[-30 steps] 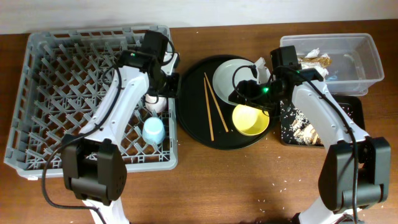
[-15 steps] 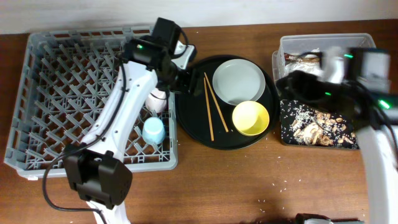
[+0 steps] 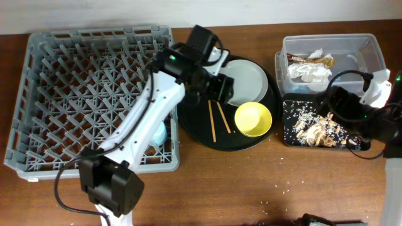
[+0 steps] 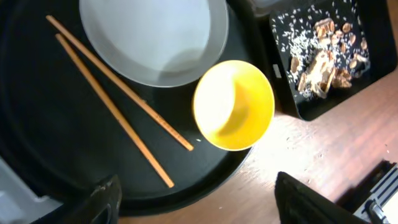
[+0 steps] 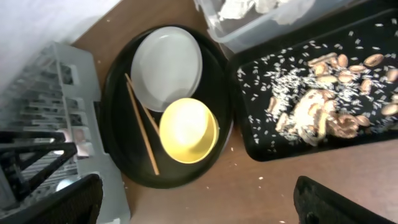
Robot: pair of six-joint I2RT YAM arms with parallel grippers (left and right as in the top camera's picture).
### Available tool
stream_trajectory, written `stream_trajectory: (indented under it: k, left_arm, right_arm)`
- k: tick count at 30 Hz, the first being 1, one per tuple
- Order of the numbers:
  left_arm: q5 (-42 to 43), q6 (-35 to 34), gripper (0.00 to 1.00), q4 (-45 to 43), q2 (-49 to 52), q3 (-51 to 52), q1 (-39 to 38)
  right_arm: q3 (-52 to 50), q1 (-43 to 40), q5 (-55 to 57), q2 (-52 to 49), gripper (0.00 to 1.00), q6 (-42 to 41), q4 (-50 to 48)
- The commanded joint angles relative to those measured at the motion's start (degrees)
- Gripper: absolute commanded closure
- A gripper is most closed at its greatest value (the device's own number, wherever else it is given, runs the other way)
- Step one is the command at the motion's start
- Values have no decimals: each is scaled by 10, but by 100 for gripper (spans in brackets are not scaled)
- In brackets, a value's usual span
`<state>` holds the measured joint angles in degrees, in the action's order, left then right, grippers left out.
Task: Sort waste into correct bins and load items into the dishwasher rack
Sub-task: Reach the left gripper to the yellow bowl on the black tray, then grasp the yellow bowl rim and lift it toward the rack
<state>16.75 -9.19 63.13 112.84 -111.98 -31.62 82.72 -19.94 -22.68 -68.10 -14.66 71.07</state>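
The left gripper lowers its open fingers to its right in the overhead view next, over the bowl's rim by the chopsticks. The yellow bowl [image 3: 253, 119] lies below there.
The pale grey-green plate [image 3: 246, 76], the yellow bowl [image 3: 253, 119] and the wooden chopsticks [image 3: 217, 119] lie on the round black tray. My left gripper [image 3: 218, 88] is open and empty above them. In its wrist view the bowl [image 4: 233, 104], plate [image 4: 155, 37] and chopsticks [image 4: 118, 106] are below the open fingers [image 4: 205, 205]. My right gripper [image 3: 341, 105] is open and empty over the shallow black tray [image 3: 287, 129] of food scraps [image 3: 317, 129]. Napkins [image 3: 309, 73] and the wrapper [image 3: 308, 59] lie in the clear tub [image 3: 370, 53]. The light blue cup [image 3: 157, 133] stands in the grey rack [image 3: 63, 94]. The pink cup is hidden.
The round black tray [image 3: 195, 129] sits between the rack and the bins. Rice grains are scattered on the wooden table [image 3: 276, 188] in front. In the right wrist view the rack [image 5: 56, 106] is at the left and the scraps tray [image 5: 249, 140] at the right.
My left arm has swung right from the rack to above the round tray. My right arm has left the round tray and moved right, over the bins.
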Motion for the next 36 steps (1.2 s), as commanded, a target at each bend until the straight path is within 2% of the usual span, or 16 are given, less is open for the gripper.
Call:
stream_trajectory:
  k: [1, 7, 9, 12, 25, 28, 30, 33, 36]
  left_arm:
    - [-33, -6, 20, -6, 19, -6, -20]
    - [-30, -7, 20, -41, 74, -6, -29]
    - [-28, -34, 20, -48, 99, -6, -31]
    - [-19, -37, 20, -57, 122, -6, -35]
    - [-30, -50, 21, -72, 198, -6, -75]
    - [-30, -50, 37, -78, 211, -6, -76]
    - [-30, -50, 52, -83, 215, -6, -76]
    - [-30, -50, 65, -94, 215, -6, -76]
    - [-30, -50, 72, -106, 215, -6, -77]
  right_arm:
    - [3, -4, 26, -1, 1, 9, 9]
    - [3, -4, 33, -1, 1, 9, 22]
    - [3, -4, 33, -1, 1, 9, 23]
    - [3, -4, 33, -1, 2, 9, 24]
    - [3, -4, 39, -2, 2, 9, 31]
    - [3, -4, 39, -2, 2, 9, 31]
    - [3, -4, 39, -2, 2, 9, 31]
    - [3, -4, 39, -2, 1, 9, 31]
    - [3, -4, 39, -2, 2, 9, 31]
